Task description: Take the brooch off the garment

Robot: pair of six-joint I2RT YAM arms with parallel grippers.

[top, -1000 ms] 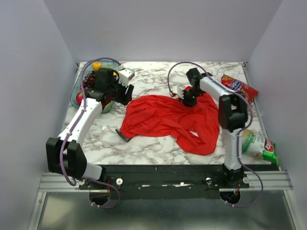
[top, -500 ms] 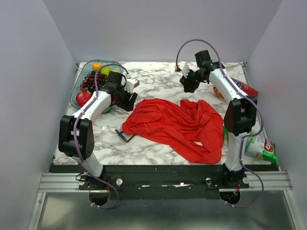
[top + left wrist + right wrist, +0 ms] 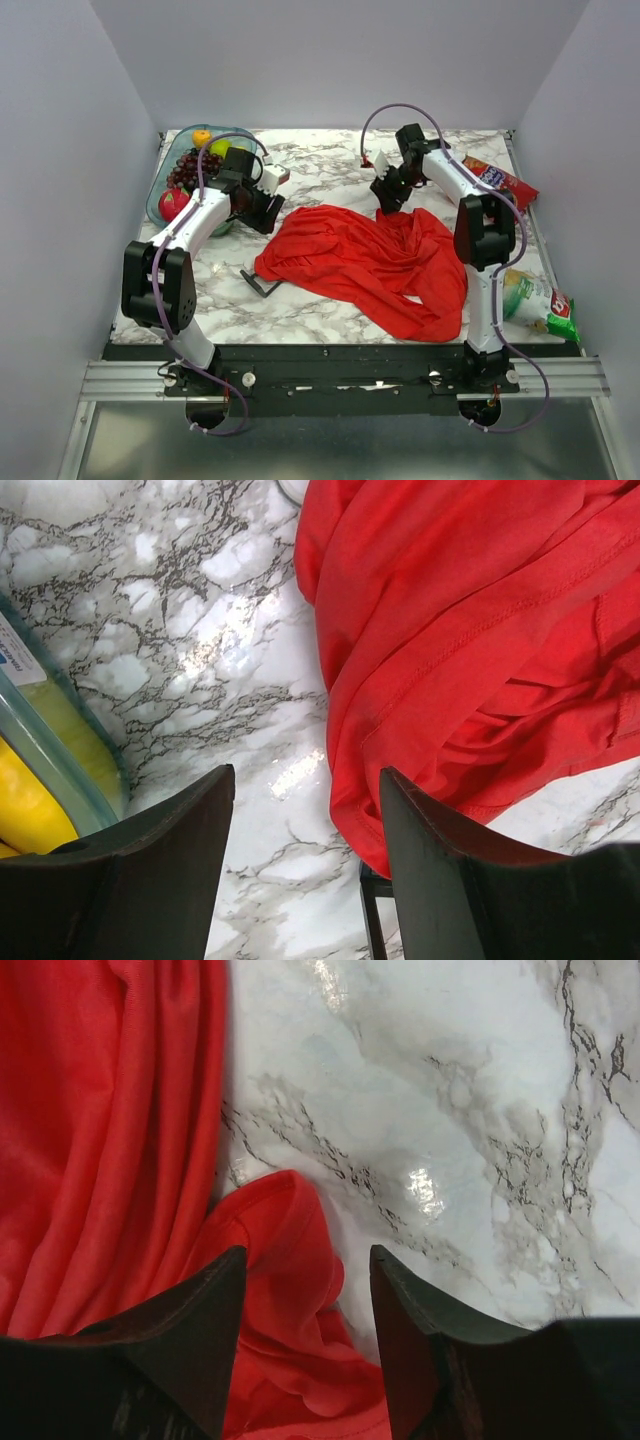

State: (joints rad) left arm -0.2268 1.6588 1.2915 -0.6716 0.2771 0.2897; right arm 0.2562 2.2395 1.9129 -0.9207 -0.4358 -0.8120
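My right gripper should lower onto the rolled corner at the shirt's far edge and close, as its open fingers already surround that fold.
The garment, a bright red T-shirt, lies crumpled across the middle of the marble table. I cannot make out the brooch in any view. My left gripper hangs open at the shirt's left edge; in the left wrist view the gripper has bare marble between its fingers and the red cloth against the right finger. My right gripper is open over the shirt's far edge. In the right wrist view it straddles a rolled fold of cloth without pinching it.
A glass bowl of fruit stands at the far left, its wall close to my left finger. A black square frame lies by the shirt's near left corner. A red snack bag and a green one lie at the right.
My right gripper has opened; its arm lifted off the shirt toward the back and came down at the shirt's far edge. The left arm came down while its gripper stayed open by the shirt.
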